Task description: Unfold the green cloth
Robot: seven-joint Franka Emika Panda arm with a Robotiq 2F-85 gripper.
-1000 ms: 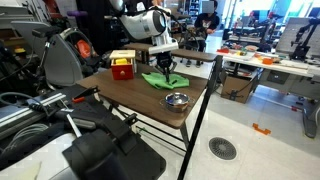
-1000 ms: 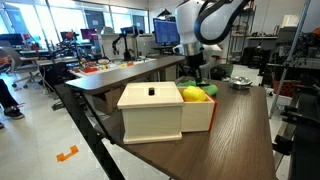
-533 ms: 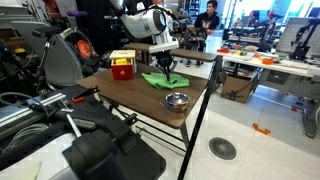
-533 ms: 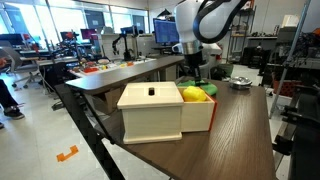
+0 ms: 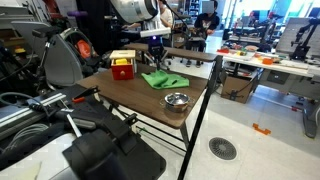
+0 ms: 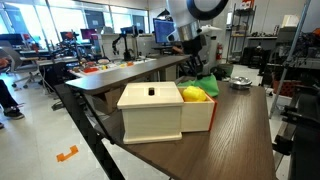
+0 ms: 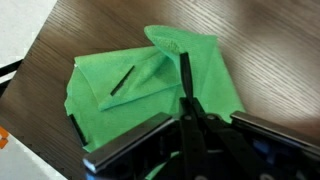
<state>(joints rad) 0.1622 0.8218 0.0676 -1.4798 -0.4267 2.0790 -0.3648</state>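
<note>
The cloth is still partly folded, so my gripper next needs to pull its pinched fold toward the edge of the table, onto the bare tabletop (image 5: 127,89) beside the red-and-yellow box, and let go.
The green cloth (image 5: 165,80) lies rumpled and partly folded on the dark wooden table (image 5: 135,98), with one part drawn up toward my gripper. It also shows in an exterior view (image 6: 207,84) behind the box, and covers the middle of the wrist view (image 7: 125,90), with bare table around it. My gripper (image 5: 158,57) hangs above the cloth's near-box side. Its fingers (image 7: 187,100) are shut together, pinching a raised fold of the cloth. In an exterior view the gripper (image 6: 193,62) sits above the green fabric.
A small round metal pot (image 5: 176,100) stands near the table's front edge, also visible in an exterior view (image 6: 240,83). A red-and-yellow box (image 5: 122,68) stands beside the cloth; from the other side it is a cream box (image 6: 150,110) with yellow contents.
My gripper has risen from the cloth and shifted slightly toward the box, pulling a fold of the green cloth upward with it.
</note>
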